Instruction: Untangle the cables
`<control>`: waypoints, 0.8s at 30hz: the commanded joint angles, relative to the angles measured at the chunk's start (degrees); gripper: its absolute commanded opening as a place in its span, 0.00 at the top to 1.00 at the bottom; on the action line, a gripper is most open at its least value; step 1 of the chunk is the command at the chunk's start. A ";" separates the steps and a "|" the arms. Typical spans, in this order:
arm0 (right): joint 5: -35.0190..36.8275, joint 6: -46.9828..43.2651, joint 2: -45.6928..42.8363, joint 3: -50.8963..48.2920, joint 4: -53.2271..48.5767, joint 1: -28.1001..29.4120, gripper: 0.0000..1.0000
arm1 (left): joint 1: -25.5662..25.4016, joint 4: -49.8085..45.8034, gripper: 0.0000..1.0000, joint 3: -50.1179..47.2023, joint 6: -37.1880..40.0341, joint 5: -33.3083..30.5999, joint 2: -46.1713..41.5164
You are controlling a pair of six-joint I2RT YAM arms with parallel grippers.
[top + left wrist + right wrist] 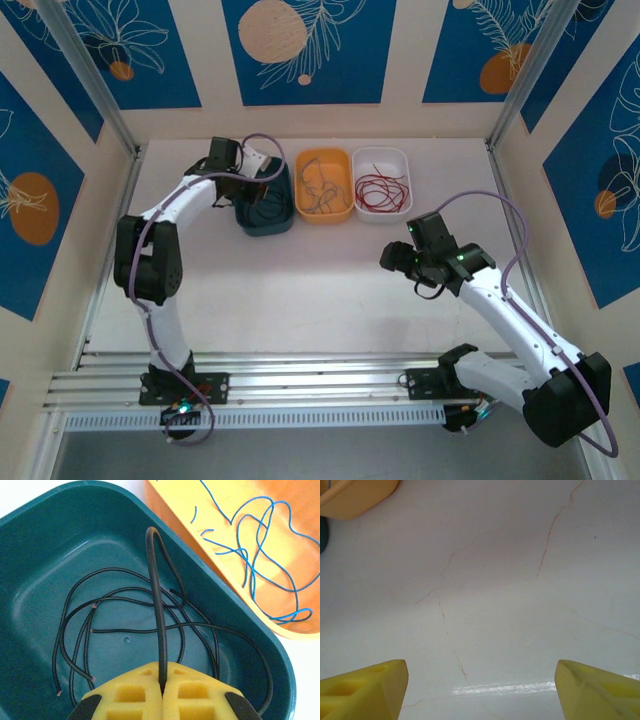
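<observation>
The black cable will go next with my left gripper down to the teal bin's bottom (265, 210) (127, 642) below, where the other black cables lie coiled, to be released there.
Over the teal bin (45, 535), my left gripper (162, 687) is shut on a black cable (156, 595) that arches up from its yellow fingers. More black cables (125, 630) lie coiled in the bin's bottom. Blue cables (260, 555) rest in the orange bin (200, 525) beside it. In the top view the left gripper (250, 192) hangs above the teal bin (281, 222), blue-grey cables (320, 190) lie in the orange bin (345, 212), and red cables (380, 188) lie in the white bin (404, 160). My right gripper (480, 685) is open over bare table, nothing between its fingers (365, 690).
The three bins stand in a row at the back of the white table (300, 290). The right arm (445, 260) hovers right of centre. A corner of the orange bin (355, 497) shows at the right wrist view's upper left. Aluminium rails (300, 385) run along the near edge.
</observation>
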 commanded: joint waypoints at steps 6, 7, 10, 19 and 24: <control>-0.46 1.39 0.15 -0.56 -0.62 -0.25 0.23 | 0.42 -6.11 1.00 4.31 2.28 -2.71 4.31; -0.45 1.39 0.14 -0.65 -0.49 -0.26 0.23 | 0.41 -7.04 1.00 4.80 1.67 -4.38 4.85; -0.45 1.21 0.32 -0.91 -0.27 -0.32 0.23 | 0.42 -10.72 1.00 7.59 -0.62 -8.88 7.24; -1.53 1.12 1.76 -1.34 1.20 -0.30 0.23 | 0.40 -12.41 1.00 11.74 -6.84 -19.15 10.58; -1.43 1.12 2.05 -1.18 1.58 -0.28 0.23 | 0.19 -11.42 0.68 11.45 -9.70 -16.53 9.37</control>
